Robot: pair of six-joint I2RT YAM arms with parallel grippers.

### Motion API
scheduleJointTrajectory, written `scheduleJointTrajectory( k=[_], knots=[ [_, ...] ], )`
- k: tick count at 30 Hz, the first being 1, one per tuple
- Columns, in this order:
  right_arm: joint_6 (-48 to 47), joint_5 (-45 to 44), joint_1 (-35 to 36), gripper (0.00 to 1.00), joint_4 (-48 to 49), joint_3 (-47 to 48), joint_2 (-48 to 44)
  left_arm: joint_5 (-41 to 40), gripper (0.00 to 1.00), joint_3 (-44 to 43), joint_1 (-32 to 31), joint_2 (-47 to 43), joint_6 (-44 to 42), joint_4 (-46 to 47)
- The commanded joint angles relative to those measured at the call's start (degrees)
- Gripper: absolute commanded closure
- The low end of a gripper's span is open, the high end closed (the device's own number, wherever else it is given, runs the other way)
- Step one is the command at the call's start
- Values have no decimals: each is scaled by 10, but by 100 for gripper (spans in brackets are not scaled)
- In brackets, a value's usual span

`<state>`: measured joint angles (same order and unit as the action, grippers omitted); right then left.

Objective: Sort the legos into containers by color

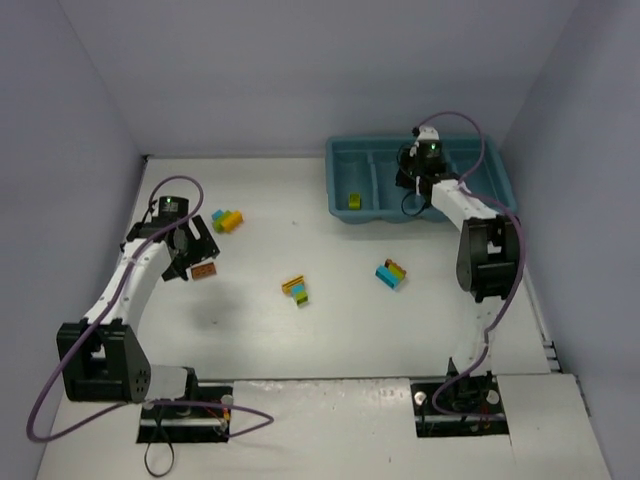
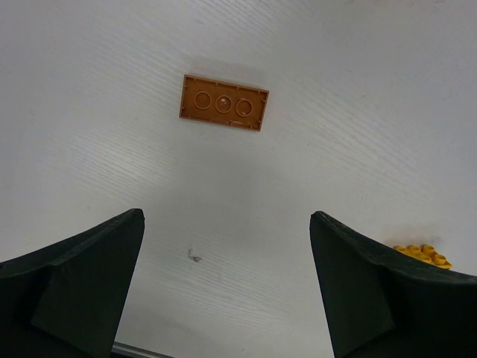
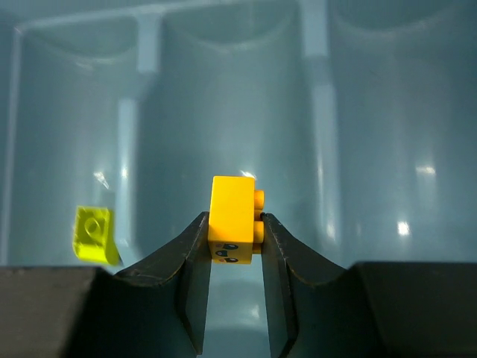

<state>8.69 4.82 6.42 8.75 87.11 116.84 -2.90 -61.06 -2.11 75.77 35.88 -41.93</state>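
Note:
The open fingers of my left gripper need to go down next around the short ends of the brown flat lego below it. The bare table there has room for both fingers.
My right gripper is shut on a yellow lego and holds it above the second compartment from the left of the teal tray. A lime-green lego lies in the leftmost compartment. In the top view the right gripper is over the tray. My left gripper is open and empty above the table, and a brown flat lego lies upside down just ahead of it. In the top view the left gripper hovers beside that brown lego.
Three multicoloured lego clumps lie on the white table: one near the left gripper, one in the middle, one in front of the tray. A yellow piece shows beside my left gripper's right finger. Walls enclose the table.

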Motion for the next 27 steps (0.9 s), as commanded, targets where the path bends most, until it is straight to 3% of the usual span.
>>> scheduleJointTrajectory(
  k=[1, 4, 7, 15, 27],
  knots=[
    [-5, 24, 1, 76, 21, 62, 14, -18, 14, -5, 6, 8, -19, 12],
    [-3, 32, 2, 61, 19, 86, 34, -26, 14, 1, 7, 17, -25, 14],
    [-4, 36, 1, 54, 17, 100, 46, -30, 14, 2, 7, 28, -31, 15],
    [-5, 48, 2, 44, 15, 97, 19, -49, 14, -3, 8, 59, -41, 9],
    [5, 61, 51, 39, 26, -91, -241, -46, 14, -42, 12, 146, -58, 24]
  ],
)
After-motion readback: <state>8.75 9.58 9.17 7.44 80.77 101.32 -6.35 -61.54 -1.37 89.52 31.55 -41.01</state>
